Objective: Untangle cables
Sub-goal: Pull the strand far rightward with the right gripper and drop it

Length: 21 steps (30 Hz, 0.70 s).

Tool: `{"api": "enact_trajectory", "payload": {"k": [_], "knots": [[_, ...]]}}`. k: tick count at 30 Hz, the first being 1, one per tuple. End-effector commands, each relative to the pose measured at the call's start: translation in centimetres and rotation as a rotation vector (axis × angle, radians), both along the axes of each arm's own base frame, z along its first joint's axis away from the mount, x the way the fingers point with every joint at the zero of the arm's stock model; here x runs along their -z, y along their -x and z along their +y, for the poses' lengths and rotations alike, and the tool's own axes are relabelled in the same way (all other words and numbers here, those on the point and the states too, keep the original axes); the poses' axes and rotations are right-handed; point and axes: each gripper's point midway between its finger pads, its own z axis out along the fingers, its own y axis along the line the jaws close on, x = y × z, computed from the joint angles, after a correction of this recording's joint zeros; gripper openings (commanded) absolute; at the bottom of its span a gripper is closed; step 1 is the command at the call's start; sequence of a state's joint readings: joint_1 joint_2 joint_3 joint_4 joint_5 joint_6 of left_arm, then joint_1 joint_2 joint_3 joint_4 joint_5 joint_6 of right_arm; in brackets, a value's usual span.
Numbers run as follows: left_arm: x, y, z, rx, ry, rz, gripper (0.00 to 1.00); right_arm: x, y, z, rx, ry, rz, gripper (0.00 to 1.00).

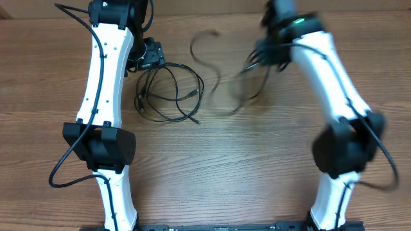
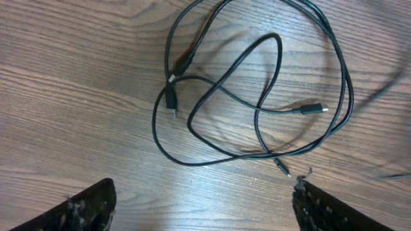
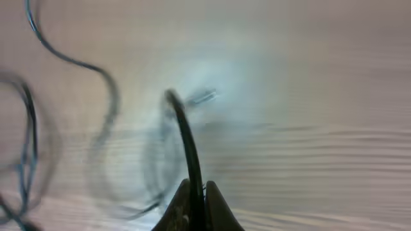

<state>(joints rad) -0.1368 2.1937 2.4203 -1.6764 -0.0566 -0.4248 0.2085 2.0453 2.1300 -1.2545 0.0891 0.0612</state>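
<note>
My right gripper carries the cable to the right in the overhead view next, clear of the tangle, and releases it, since bare tabletop lies there.
A tangle of thin black cables (image 1: pixel 170 93) lies in loops on the wooden table, also in the left wrist view (image 2: pixel 257 96), with small plugs at several ends. My left gripper (image 1: pixel 149 56) hovers just behind the loops, open and empty (image 2: pixel 202 205). My right gripper (image 1: pixel 266 54) is shut on one black cable (image 3: pixel 183 138) and holds it lifted. That cable (image 1: pixel 221 80) is blurred by motion and trails from the gripper toward the pile.
The wooden table (image 1: pixel 225 173) carries nothing else. The two white arms stand at the left (image 1: pixel 103 96) and right (image 1: pixel 334 96) sides, their bases at the front edge.
</note>
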Motion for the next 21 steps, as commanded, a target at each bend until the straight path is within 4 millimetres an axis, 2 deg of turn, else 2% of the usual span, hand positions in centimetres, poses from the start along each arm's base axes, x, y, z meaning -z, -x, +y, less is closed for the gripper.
{"api": "enact_trajectory", "payload": {"k": [1, 4, 7, 8, 10, 15, 18, 21], "knots": [[-1.5, 0.1, -0.1, -0.014, 0.012, -0.044, 0.89, -10.1, 1.3, -4.6, 0.141, 0.108, -0.236, 0.04], [-1.5, 0.2, -0.1, -0.014, 0.013, -0.043, 0.89, -14.8, 3.0, -7.8, 0.236, 0.171, -0.351, 0.04], [-1.5, 0.2, -0.1, -0.014, 0.013, -0.043, 0.89, -17.5, 4.5, -11.5, 0.390, 0.238, -0.426, 0.04], [-1.5, 0.2, -0.1, -0.014, 0.013, -0.043, 0.90, -18.3, 5.2, -13.4, 0.452, 0.278, -0.444, 0.04], [-1.5, 0.2, -0.1, -0.014, 0.013, -0.043, 0.90, -18.9, 5.9, -15.7, 0.516, 0.324, -0.451, 0.04], [-1.5, 0.2, -0.1, -0.014, 0.013, -0.042, 0.90, -19.6, 8.8, -23.7, 0.803, 0.425, -0.450, 0.04], [-1.5, 0.2, -0.2, -0.014, 0.014, -0.043, 0.90, -19.6, 11.4, -29.3, 1.002, 0.422, -0.454, 0.04], [-1.5, 0.2, -0.2, -0.014, 0.014, -0.043, 0.90, -19.1, 13.4, -33.0, 1.127, 0.361, -0.454, 0.04]]}}
